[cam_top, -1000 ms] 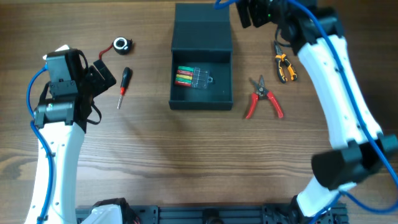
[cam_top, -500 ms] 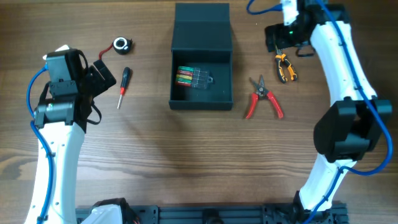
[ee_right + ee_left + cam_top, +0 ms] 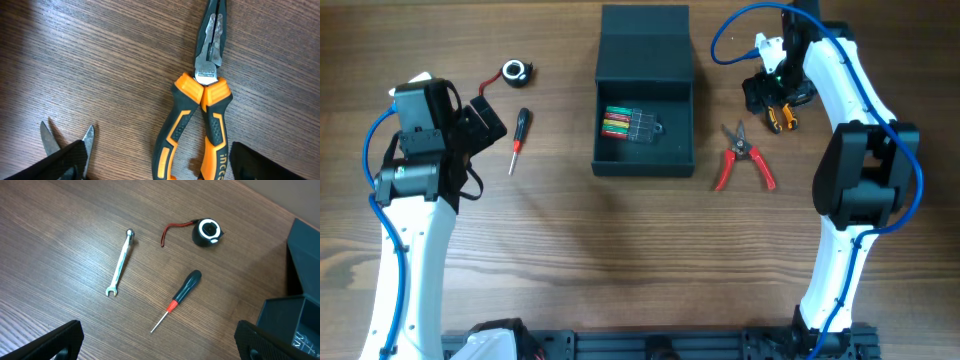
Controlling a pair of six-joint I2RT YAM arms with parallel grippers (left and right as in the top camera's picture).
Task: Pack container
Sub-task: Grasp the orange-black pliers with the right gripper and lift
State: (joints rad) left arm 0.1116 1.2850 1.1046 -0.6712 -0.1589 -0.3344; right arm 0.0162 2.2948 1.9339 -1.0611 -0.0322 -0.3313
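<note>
My open right gripper will next come down from above onto the pliers' handle nearer the cutters, as the spread handles leave one finger a gap.
The dark teal-black container [image 3: 643,160] stands open at the table's upper middle, its flap lid [image 3: 645,45] laid back, with a set of coloured-handled small tools [image 3: 628,124] inside. Its corner shows in the left wrist view [image 3: 295,315]. My right gripper [image 3: 772,97] is open and hovers over orange-and-black long-nose pliers [image 3: 779,110], which lie between its fingers in the right wrist view [image 3: 200,115]. My left gripper [image 3: 480,118] is open and empty, left of a black-and-red screwdriver [image 3: 518,138], also in the left wrist view [image 3: 180,296].
Red-handled cutters [image 3: 742,160] lie right of the container; their blade tips show in the right wrist view [image 3: 67,136]. A small black tape measure [image 3: 516,71] with a red strap lies at upper left. A silver wrench [image 3: 121,261] lies left of the screwdriver.
My right arm has swung from beside the container's lid rightward and down, so its gripper now sits over the orange pliers. The left arm has not moved.
</note>
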